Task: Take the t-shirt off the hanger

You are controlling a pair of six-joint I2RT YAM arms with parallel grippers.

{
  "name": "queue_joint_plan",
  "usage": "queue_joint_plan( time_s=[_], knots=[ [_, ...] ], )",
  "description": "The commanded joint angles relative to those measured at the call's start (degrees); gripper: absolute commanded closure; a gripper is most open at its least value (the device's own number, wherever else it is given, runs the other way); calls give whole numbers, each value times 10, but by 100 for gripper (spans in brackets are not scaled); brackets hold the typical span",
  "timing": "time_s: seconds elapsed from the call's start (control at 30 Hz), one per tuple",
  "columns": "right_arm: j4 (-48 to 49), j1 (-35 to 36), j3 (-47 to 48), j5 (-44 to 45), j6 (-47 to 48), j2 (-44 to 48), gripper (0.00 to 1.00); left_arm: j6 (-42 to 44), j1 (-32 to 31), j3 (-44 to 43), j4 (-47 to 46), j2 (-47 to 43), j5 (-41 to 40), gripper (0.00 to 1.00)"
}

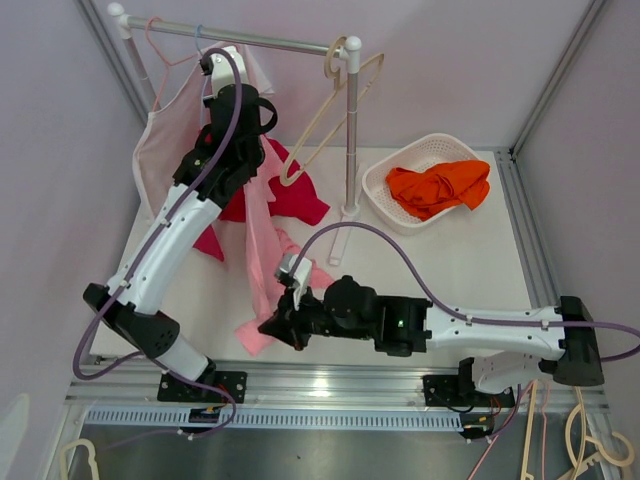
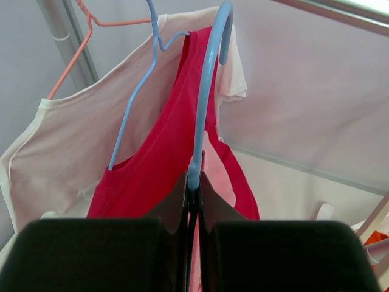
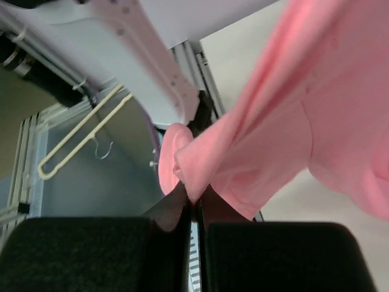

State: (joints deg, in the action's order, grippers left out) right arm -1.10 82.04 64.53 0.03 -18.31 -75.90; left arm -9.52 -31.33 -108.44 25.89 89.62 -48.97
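Observation:
The t-shirt (image 1: 262, 250) still stretches from the blue hanger to its held fold, so the right gripper next needs to move back over the table's front edge and release the t-shirt.
A pink t-shirt (image 1: 262, 250) hangs from a thick blue hanger (image 2: 206, 91) held up by my left gripper and trails down to the table. My left gripper (image 1: 216, 64) is raised at the rail; in the left wrist view it (image 2: 194, 182) is shut on the blue hanger's stem, with pink cloth (image 2: 217, 167) just beyond. My right gripper (image 1: 272, 327) is low near the table's front; in the right wrist view it (image 3: 194, 198) is shut on a fold of the t-shirt's (image 3: 292, 121) lower edge.
A red top (image 2: 158, 158) on a thin blue hanger and a pale shirt (image 2: 67, 140) on a salmon hanger hang beside it. Cream hangers (image 1: 330, 110) hang by the rack's right post (image 1: 350, 150). A white basket (image 1: 375, 190) holds an orange garment (image 1: 440, 185).

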Motion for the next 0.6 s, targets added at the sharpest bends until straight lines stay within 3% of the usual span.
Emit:
queue_joint_plan(
  time_s=[0.0, 0.13, 0.27, 0.4, 0.47, 0.57],
  knots=[
    [22, 13, -73, 20, -76, -7, 100, -20, 12, -67, -45, -3, 19, 99],
    [22, -28, -93, 61, -65, -21, 100, -66, 13, -89, 42, -29, 54, 99],
    [16, -111, -67, -17, -62, -60, 100, -54, 19, -116, 56, -59, 68, 99],
    [14, -108, -67, -9, -69, -100, 100, -44, 38, -200, 110, -26, 73, 99],
    [41, -99, -104, -40, -92, -110, 100, -41, 51, -195, 100, -25, 87, 99],
    [73, -29, -130, -26, -111, -113, 100, -20, 60, -179, 62, -10, 80, 99]
  ],
)
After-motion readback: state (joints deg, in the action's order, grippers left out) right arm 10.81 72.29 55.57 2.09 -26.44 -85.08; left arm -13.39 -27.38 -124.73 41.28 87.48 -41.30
